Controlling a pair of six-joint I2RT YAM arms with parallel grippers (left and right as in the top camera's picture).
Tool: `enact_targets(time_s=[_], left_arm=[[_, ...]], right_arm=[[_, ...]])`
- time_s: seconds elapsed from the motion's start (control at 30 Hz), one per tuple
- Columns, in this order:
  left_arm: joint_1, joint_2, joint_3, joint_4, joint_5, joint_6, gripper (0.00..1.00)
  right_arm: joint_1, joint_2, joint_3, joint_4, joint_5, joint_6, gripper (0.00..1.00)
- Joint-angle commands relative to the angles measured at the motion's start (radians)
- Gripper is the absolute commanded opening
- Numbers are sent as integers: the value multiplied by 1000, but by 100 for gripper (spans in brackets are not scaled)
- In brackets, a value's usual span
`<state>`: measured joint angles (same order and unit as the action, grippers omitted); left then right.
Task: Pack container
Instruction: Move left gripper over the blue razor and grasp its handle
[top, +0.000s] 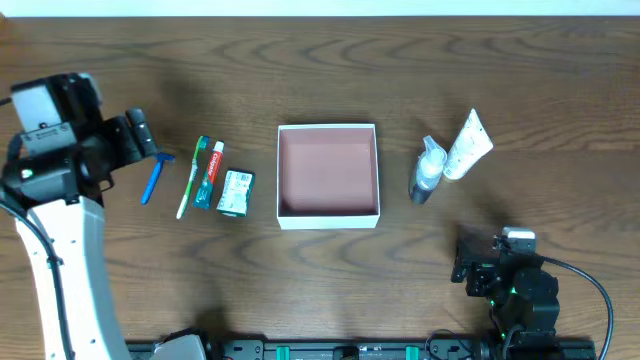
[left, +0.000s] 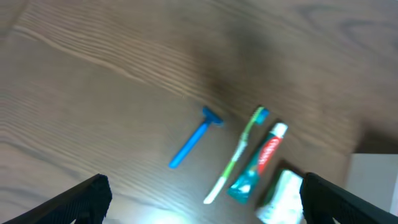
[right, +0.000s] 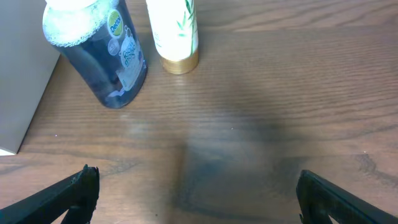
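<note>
The razor lies slanted below my gripper's open fingers. My left gripper should turn next and move down onto the blue razor's handle close to the head.
The container, a square white-walled box with a pinkish-brown inside, sits mid-table and holds nothing; its corner shows in the left wrist view and its wall in the right wrist view. Left of it lie a blue razor, a green toothbrush, a toothpaste tube and a small white-green packet. Right of it lie a clear blue bottle and a white tube. My left gripper is open above the razor. My right gripper is open and empty.
The wooden table stretches behind the items. My left arm's white link runs down the left side. The right arm's base and cable sit at the front right.
</note>
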<state>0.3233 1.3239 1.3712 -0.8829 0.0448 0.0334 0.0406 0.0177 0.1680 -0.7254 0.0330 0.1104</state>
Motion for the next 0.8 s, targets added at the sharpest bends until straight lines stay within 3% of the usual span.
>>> enact_targets(time_s=[0.0,0.3,0.43,0.77], left_arm=[[35,73,19,-2,-12,140,98],[40,355,19,1,-12,359,98],[40,454,19,9,-12,467,91],[40,609,19,68,-13,608,75]], right_arm=[[0,-3,-2,-4,0,0,99],[0,-3,-2,-4,0,0,99],[0,-3,-2,-4,0,0,99],[0,-3,-2,-4,0,0,99]])
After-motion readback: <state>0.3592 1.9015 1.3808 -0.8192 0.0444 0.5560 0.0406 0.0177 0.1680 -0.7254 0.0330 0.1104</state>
